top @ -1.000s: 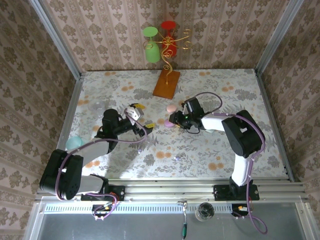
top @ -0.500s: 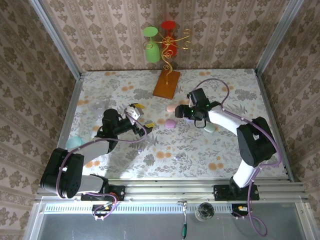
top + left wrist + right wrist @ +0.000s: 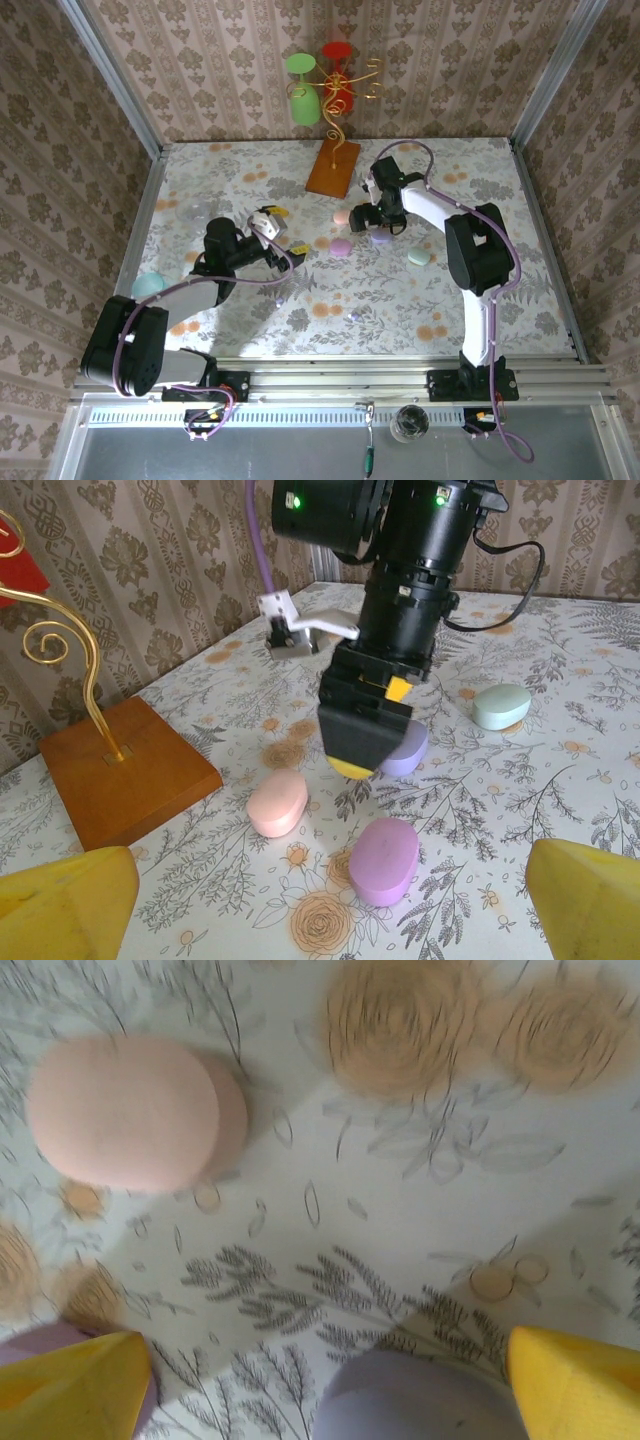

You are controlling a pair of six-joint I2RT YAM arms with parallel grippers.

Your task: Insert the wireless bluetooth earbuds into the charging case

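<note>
The robot's right gripper is to pull back next and lower its open fingers around the lavender case [image 3: 383, 237] [image 3: 420, 1400], because that case lies below it and closer to the robot's base.
Four pebble-like cases lie mid-table: pink case [image 3: 342, 216] [image 3: 277, 802] [image 3: 125, 1110], purple case [image 3: 341, 248] [image 3: 384, 859], lavender case [image 3: 383, 237] [image 3: 408, 750] [image 3: 420, 1400] and mint case [image 3: 419, 257] [image 3: 501, 706]. My right gripper [image 3: 375, 222] [image 3: 365, 748] [image 3: 320, 1385] points down, open, and its yellow fingers [image 3: 575, 1380] are higher than the lavender case and a little outward of it. My left gripper [image 3: 288, 232] [image 3: 320, 910] hangs open and holds nothing, left of the purple case. The earbuds are too small to tell; a tiny pale speck [image 3: 356, 314] lies nearer the front.
A wooden block [image 3: 333, 166] [image 3: 125, 770] carrying a gold wire stand with a green and a red glass stands at the back. A teal cup [image 3: 148, 286] sits at the left edge, and a clear round object [image 3: 195, 210] lies behind it. Walls enclose three sides.
My right gripper has swung from beside the purple case toward the back and now stands a little outward of the lavender case. The left arm has stayed still.
</note>
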